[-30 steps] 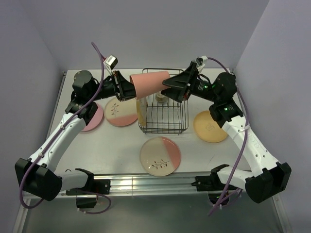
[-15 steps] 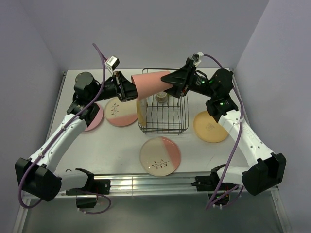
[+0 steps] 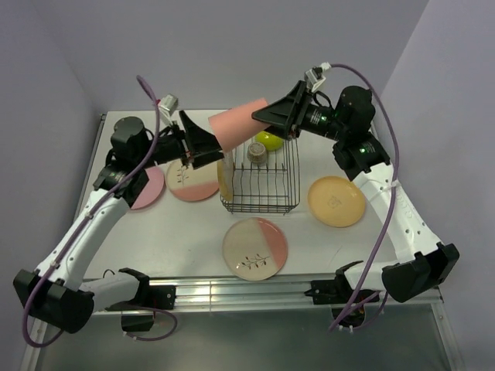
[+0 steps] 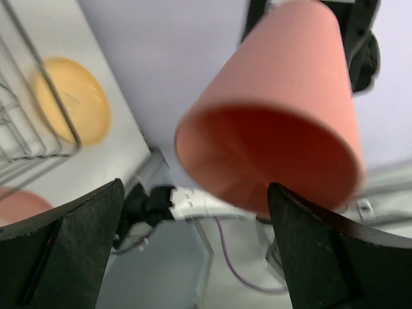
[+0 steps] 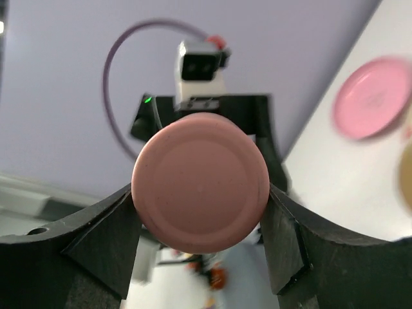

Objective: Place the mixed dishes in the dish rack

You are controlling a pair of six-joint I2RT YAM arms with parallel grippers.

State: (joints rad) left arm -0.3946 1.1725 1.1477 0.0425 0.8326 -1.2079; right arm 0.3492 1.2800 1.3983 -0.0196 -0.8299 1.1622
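Observation:
The right gripper tips down next, lowering the tumbler into the free gap beside the lime-green bowl (image 3: 268, 141), below the gripper and leftward in the top view.
The salmon-pink tumbler (image 3: 240, 124) hangs on its side above the left end of the dish rack (image 3: 263, 202). My right gripper (image 3: 272, 117) is shut on its base, which fills the right wrist view as the tumbler (image 5: 201, 183) between both pads. My left gripper (image 3: 203, 143) is open at the tumbler's mouth. From the left wrist, the tumbler (image 4: 277, 109) shows just past the spread fingers (image 4: 84, 244). A lime-green bowl (image 3: 268, 141), a tiny grey cup (image 3: 256, 152) and an upright cream-and-yellow plate (image 3: 225, 179) sit in the rack.
Flat on the table lie a pink plate (image 3: 147, 188), a cream-and-pink sprig plate (image 3: 192, 178), another sprig plate (image 3: 255, 248) in front of the rack, and an orange-yellow plate (image 3: 336, 201) to its right. Walls close in at the back and sides.
My left gripper has opened and let go of the tumbler's rim, drawing back a little to the left. The right gripper closed on the base and has lifted the tumbler slightly.

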